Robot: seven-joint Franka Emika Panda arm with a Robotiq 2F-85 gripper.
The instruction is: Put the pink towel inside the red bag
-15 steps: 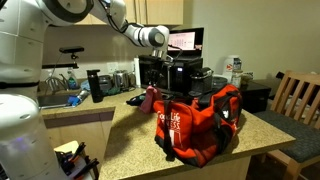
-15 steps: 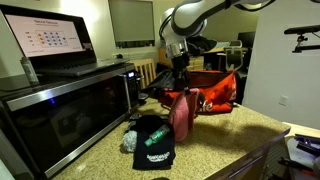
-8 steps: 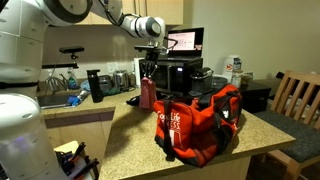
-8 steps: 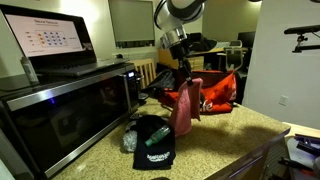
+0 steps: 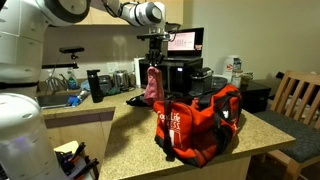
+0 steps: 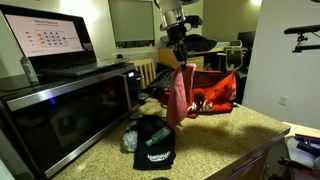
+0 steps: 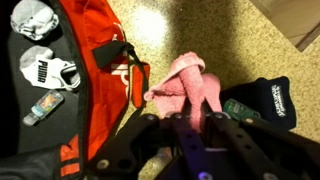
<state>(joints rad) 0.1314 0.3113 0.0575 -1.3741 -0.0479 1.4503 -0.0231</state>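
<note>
Next, my gripper rises and moves to the left in the wrist view, over the red bag's opening (image 5: 206, 101), because the pink towel (image 5: 152, 85) hangs beside the bag.
The pink towel (image 5: 152, 85) hangs from my gripper (image 5: 154, 62), which is shut on its top end. It hangs clear above the granite counter, beside the red bag (image 5: 200, 122) and not over its opening. In an exterior view the towel (image 6: 179, 93) dangles in front of the bag (image 6: 215, 93) from the gripper (image 6: 180, 58). In the wrist view the towel (image 7: 187, 86) is pinched between the fingers (image 7: 186, 113). The bag (image 7: 85, 80) lies open to the left, with small items inside.
A black cap (image 6: 152, 146) lies on the counter (image 5: 130, 140) below the towel and shows in the wrist view (image 7: 262, 103). A microwave (image 6: 60, 105) with a laptop on top stands near. A sink (image 5: 62, 98), bottles and a wooden chair (image 5: 298, 98) surround the counter.
My gripper has risen with the pink towel, lifting its lower end off the counter. The bag and the cap have not moved.
</note>
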